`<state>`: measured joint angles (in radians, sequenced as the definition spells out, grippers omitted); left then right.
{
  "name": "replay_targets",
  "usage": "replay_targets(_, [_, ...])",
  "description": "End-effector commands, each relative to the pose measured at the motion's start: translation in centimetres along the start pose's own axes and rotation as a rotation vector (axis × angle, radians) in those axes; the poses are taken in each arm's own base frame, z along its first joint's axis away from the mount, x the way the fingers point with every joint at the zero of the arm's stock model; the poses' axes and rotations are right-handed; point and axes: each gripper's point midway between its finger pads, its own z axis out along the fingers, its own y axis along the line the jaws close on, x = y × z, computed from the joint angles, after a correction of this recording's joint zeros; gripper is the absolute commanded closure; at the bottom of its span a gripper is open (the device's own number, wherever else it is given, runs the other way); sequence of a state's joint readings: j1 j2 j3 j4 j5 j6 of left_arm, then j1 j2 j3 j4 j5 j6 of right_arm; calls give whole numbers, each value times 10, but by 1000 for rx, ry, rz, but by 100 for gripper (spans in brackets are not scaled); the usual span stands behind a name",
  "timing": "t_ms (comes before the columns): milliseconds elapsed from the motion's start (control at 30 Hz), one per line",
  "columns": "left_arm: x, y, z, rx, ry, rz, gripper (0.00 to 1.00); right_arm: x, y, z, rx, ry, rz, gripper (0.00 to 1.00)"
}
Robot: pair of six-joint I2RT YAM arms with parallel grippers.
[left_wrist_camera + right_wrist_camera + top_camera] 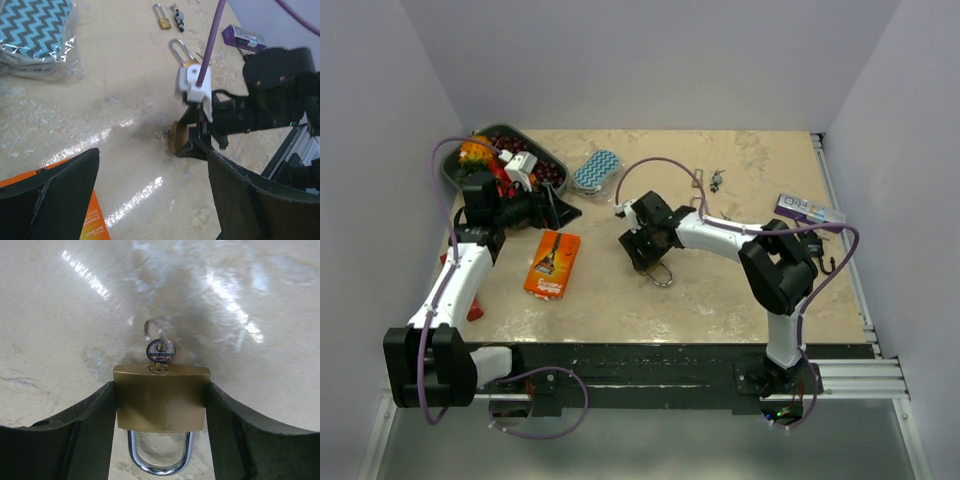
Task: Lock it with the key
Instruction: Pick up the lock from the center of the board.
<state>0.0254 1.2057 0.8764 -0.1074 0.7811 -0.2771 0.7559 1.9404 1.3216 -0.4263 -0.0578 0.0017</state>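
Observation:
I should next move my left gripper toward the right in the top view, onto the padlock's free chrome shackle, because my right gripper's fingers cover only the sides of the padlock's brass body.
A brass padlock (160, 397) lies flat on the table with its chrome shackle (159, 465) pointing back toward my right wrist. A key (161, 351) with a round dark head sticks out of the keyhole in its far end. My right gripper (160, 390) is shut on the padlock, one finger pressed flat against each side of the brass body. In the top view that gripper (645, 250) sits at mid-table with the shackle (661, 276) showing below it. My left gripper (152, 170) hovers open and empty over bare table, facing the padlock (177, 140) from the left.
An orange box (552, 263) lies under the left gripper's near finger. A blue chevron pack (596, 168) and a tray of fruit (548, 165) sit at the back left. Two other padlocks (163, 20) (182, 52), spare keys (179, 20) and a purple box (808, 210) lie behind the right arm.

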Motion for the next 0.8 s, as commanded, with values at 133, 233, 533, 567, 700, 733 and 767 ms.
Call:
replay_targets(133, [5,-12,1,45,-62,-6,9,-115,-40,-86,-3,-367,302,100])
replay_targets(233, [16,-36,14,105,-46,1,9,-146,-46,-120,-30,-493,390,100])
replay_targets(533, [24,-88,53,259,-60,-91,9,-202,-40,-181,-138,-711,582,100])
replay_targets(567, [26,-93,57,273,-55,-95,9,-206,-39,-187,-146,-724,594,100])
replay_targets(700, [25,-102,75,278,-56,-124,9,-211,-34,-192,-186,-741,629,100])
replay_targets(733, [23,-105,77,286,-66,-123,9,-212,-34,-194,-191,-743,635,100])
replay_targets(767, [26,-108,79,290,-61,-128,9,-211,-33,-193,-202,-739,646,100])
